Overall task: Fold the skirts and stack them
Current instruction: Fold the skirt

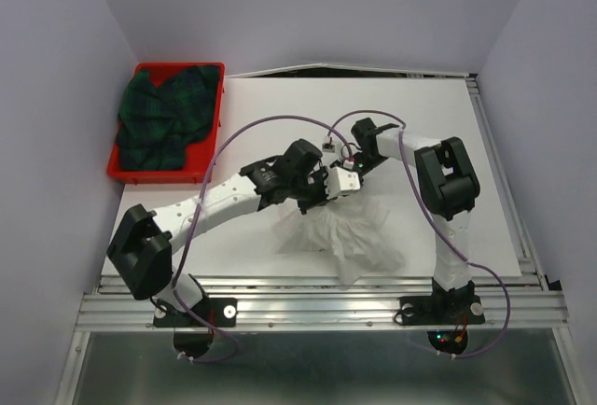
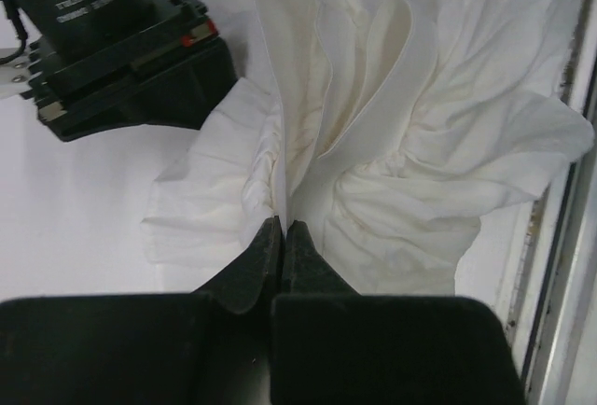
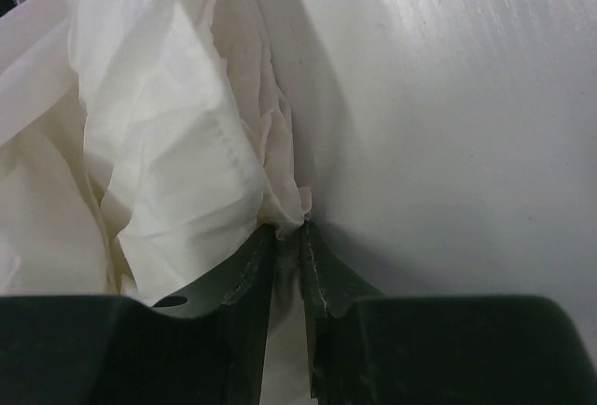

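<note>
I will bring my left gripper down toward the cloth resting beside my right gripper and let go of the fold there, since the fold is still above the table.
The white ruffled skirt (image 1: 347, 232) hangs bunched from both grippers over the near middle of the table, its lower part resting on the surface. My left gripper (image 1: 312, 195) is shut on a fold of the skirt (image 2: 354, 144); its fingertips (image 2: 266, 251) pinch the cloth. My right gripper (image 1: 353, 176) is shut on another edge of the same skirt (image 3: 168, 162), with cloth between its fingers (image 3: 322, 270). The two grippers are close together. The green-and-navy plaid skirt (image 1: 163, 116) lies crumpled in the red tray at the far left.
The red tray (image 1: 207, 148) stands at the table's far left corner. The white table top (image 1: 420, 116) stretches behind and to the right. A metal rail (image 1: 326, 293) runs along the near edge. The right gripper's body (image 2: 112, 41) shows in the left wrist view.
</note>
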You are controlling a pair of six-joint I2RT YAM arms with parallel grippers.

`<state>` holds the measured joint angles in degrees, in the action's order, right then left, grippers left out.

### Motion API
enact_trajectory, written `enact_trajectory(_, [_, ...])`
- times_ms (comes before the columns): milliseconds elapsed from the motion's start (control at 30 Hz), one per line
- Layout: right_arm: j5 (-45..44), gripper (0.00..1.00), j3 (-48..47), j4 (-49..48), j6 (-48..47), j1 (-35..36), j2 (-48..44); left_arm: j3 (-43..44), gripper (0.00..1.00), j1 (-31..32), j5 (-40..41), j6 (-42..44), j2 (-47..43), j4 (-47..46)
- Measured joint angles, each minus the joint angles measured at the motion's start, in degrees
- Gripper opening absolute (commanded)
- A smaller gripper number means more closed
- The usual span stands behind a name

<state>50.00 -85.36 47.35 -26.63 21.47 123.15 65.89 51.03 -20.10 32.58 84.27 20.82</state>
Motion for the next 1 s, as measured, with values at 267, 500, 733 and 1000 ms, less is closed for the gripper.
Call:
enact_trajectory(267, [1.16, 0.22, -0.09, 0.83, -0.87, 0.0, 0.0, 2.49, 0.0, -4.5, 3.74, 3.48, 8.57, -4.48])
enact_trajectory(500, [1.44, 0.22, -1.57, 1.86, -1.64, 0.0, 0.24, 2.29, 0.0, -5.53, 7.17, 5.07, 13.27, -10.91])
enact_trajectory(733, [1.49, 0.22, -4.11, 2.89, -2.1, 0.0, 1.66, -0.04, 0.0, -5.92, 9.79, 6.03, 14.25, -19.3])
enact_trajectory(1000, [-1.9, 0.39, -7.45, 3.61, -0.57, 0.0, 3.15, -1.81, 0.0, -5.42, 10.82, 7.74, 17.59, -24.63])
